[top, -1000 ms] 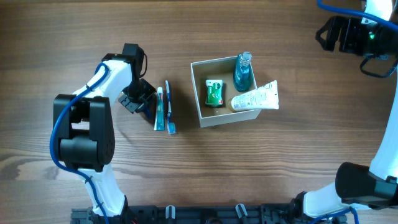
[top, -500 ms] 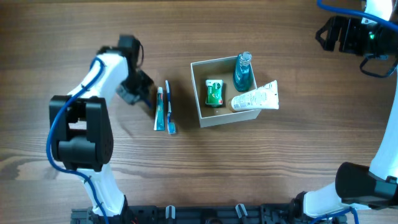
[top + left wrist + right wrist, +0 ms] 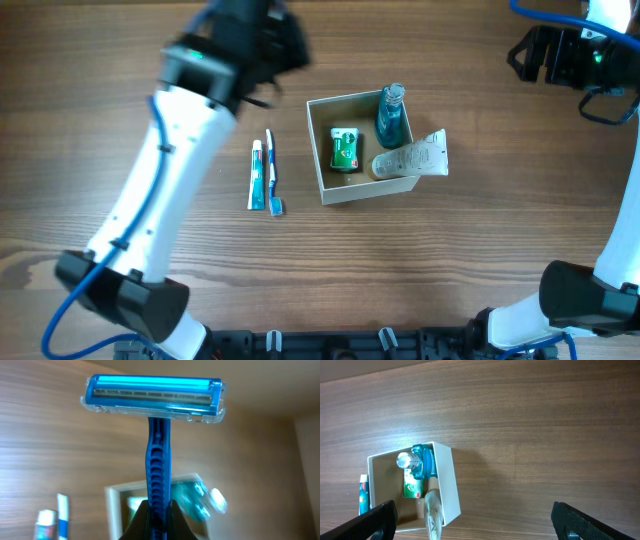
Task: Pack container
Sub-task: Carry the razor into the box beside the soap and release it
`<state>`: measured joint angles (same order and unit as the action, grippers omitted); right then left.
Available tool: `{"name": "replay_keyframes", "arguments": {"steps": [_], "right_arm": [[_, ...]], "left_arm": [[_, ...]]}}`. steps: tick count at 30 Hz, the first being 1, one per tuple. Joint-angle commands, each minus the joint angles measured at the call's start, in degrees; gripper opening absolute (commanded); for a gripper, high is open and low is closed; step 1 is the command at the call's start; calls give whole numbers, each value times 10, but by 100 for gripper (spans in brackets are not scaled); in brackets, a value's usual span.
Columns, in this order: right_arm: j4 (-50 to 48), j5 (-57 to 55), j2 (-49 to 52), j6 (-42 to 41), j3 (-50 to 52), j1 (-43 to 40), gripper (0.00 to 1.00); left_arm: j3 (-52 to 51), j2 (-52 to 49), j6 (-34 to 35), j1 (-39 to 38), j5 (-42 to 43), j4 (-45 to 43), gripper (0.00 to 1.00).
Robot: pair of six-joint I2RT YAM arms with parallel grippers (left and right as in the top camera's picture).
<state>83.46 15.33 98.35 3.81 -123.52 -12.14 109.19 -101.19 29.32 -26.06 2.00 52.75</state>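
Observation:
The left gripper swings toward the right in the overhead view next. It then lowers over the container [image 3: 322, 170] and releases the razor beside the green pack, where the container's bare bottom shows.
The container [image 3: 322, 170] is a white-walled square box at mid table. It holds a green pack [image 3: 345, 150], an upright blue bottle [image 3: 390, 115] and a white tube [image 3: 412, 157] that leans over its right wall. My left gripper [image 3: 159, 507] is shut on the handle of a blue razor [image 3: 152, 392], held high above the table left of the box; it appears blurred in the overhead view [image 3: 268, 40]. My right gripper [image 3: 477, 522] is open and empty, high at the far right [image 3: 560, 55]. The right wrist view also shows the container [image 3: 447, 480].
A toothbrush [image 3: 272, 172] and a small toothpaste tube [image 3: 257, 175] lie side by side on the wooden table, left of the container. Both also show in the left wrist view, the toothbrush [image 3: 62, 515] and the toothpaste [image 3: 44, 522].
My left arm has lifted from the table beside the toothpaste and swung up and toward the back right with the razor in its jaws. The right arm has not moved.

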Motion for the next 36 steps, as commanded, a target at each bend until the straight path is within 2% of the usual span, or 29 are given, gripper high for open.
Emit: {"name": "replay_keyframes", "arguments": {"steps": [1,8,12,16,24,28,35,36], "right_arm": [[-2,-7,1,5,-1,1,100],[-2,-7,1,5,-1,1,100],[-2,-7,1,5,-1,1,100],[-2,-7,1,5,-1,1,100],[-2,-7,1,5,-1,1,100],[-2,-7,1,5,-1,1,100],[-2,-7,1,5,-1,1,100],[-2,-7,1,5,-1,1,100]], "left_arm": [[-4,-45,-21,-64,-4,11,4],[-4,-116,33,-95,-3,65,4],[-4,-155,33,-95,8,91,4],[-4,-183,33,-98,37,94,10],[-4,-214,33,-101,57,99,9],[-4,-215,33,-102,57,104,19],[-7,-215,13,-102,57,131,20],[-7,-215,4,-102,54,131,30]]}}
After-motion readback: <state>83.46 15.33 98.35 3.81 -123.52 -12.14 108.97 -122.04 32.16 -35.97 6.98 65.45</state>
